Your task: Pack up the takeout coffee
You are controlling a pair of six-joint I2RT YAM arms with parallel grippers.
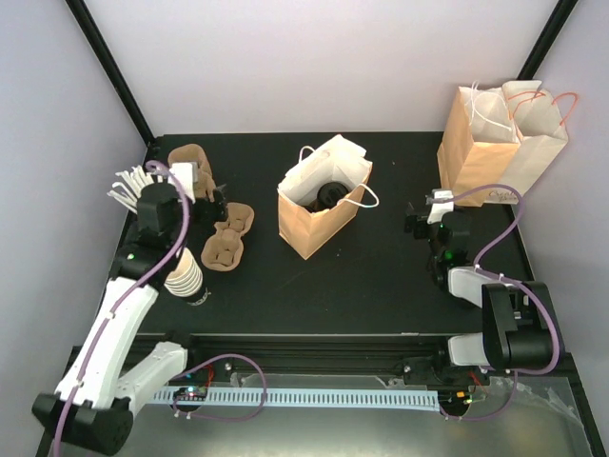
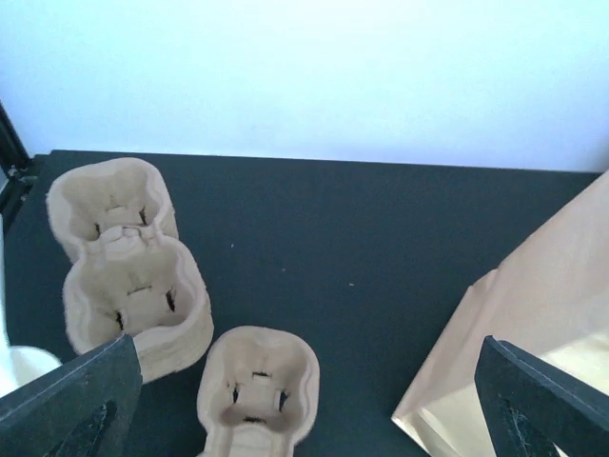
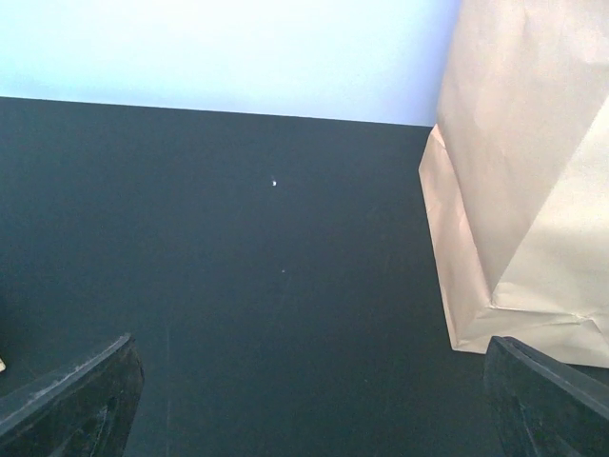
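I will pull my left gripper back next, tilt the level fingers down and lower them onto the rims of the paper cup stack, because that stack stands below and back.
The takeout coffee (image 1: 331,195) shows as a black round lid inside the open brown paper bag (image 1: 309,221) at the middle of the table. In the left wrist view only that bag's side (image 2: 533,314) appears. My left gripper (image 1: 211,204) hangs open to the left of the bag, above the brown pulp cup carriers (image 1: 228,238). Its fingers (image 2: 67,405) stand wide apart with nothing between them, and a carrier (image 2: 257,386) lies below. To the right of the bag my right gripper (image 1: 420,217) is open and empty over bare table, its fingers (image 3: 547,400) wide apart.
Two open paper bags (image 1: 500,143) stand at the back right, one of them (image 3: 523,190) in the right wrist view. Another carrier (image 1: 188,157) lies at the back left. A stack of paper cups (image 1: 186,274) and a fan of white pieces (image 1: 128,186) sit by the left arm.
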